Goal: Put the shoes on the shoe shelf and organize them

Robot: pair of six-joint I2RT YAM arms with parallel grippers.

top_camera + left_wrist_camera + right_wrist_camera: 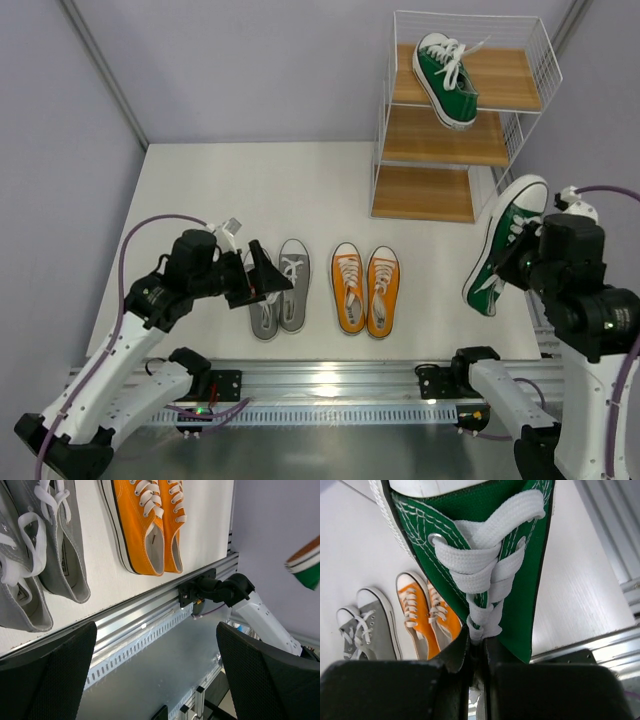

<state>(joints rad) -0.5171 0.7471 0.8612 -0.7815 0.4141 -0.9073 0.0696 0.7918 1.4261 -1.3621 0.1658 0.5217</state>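
Note:
The matching green shoe already lies beside the top board's bare part [508, 80], so the robot's right gripper will next move up and outward over that space and let go of the other green shoe's laces.
One green shoe [447, 78] lies on the top board of the shoe shelf [440, 192] at the back right. My right gripper [520, 262] is shut on the laces and tongue of the other green shoe [505, 243], which hangs tilted above the table in front of the shelf. In the right wrist view the fingers [457, 652] pinch the white laces of that green shoe [530, 605]. The orange pair [365, 288] and the grey pair [280, 290] lie side by side on the table. My left gripper [268, 275] hovers open over the grey pair, with nothing between its fingers [50, 675].
An aluminium rail [330, 385] runs along the table's near edge, with the arm bases bolted to it. Grey walls close off the back and both sides. The shelf's middle and bottom boards are bare. In the left wrist view the right arm's base [225, 590] sits on the rail.

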